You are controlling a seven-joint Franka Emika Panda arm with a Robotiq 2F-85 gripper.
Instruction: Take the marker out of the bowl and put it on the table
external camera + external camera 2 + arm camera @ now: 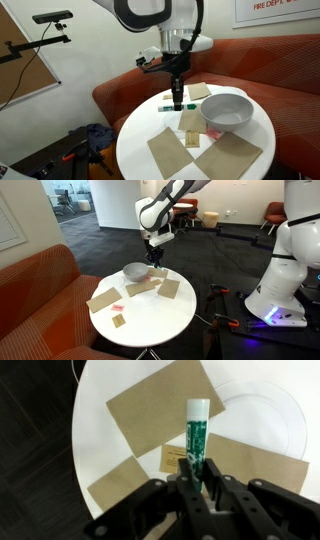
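The gripper next has to pass the card and go down over the tan square uppermost in the wrist view [158, 405] to let go of the marker [196, 435], which is clear of the bowl.
My gripper [195, 478] is shut on the marker [196, 435], a white barrel with green markings that sticks out ahead of the jaws in the wrist view. In an exterior view the gripper [177, 98] hangs low over the white round table [140, 130], just beside the bowl [227, 110], with the marker's green end [165, 106] showing at its tip. The pale bowl is empty and shows in both exterior views [135, 271], next to the gripper [154, 267]. The marker is held clear of the table.
Tan paper squares [170, 150] [231, 152] [199, 90] and a small card [192, 122] lie on the table. A pink scrap [117, 307] lies near one square. The red-brown sofa [120, 90] curves behind the table. A white robot base [285, 275] stands on a black table.
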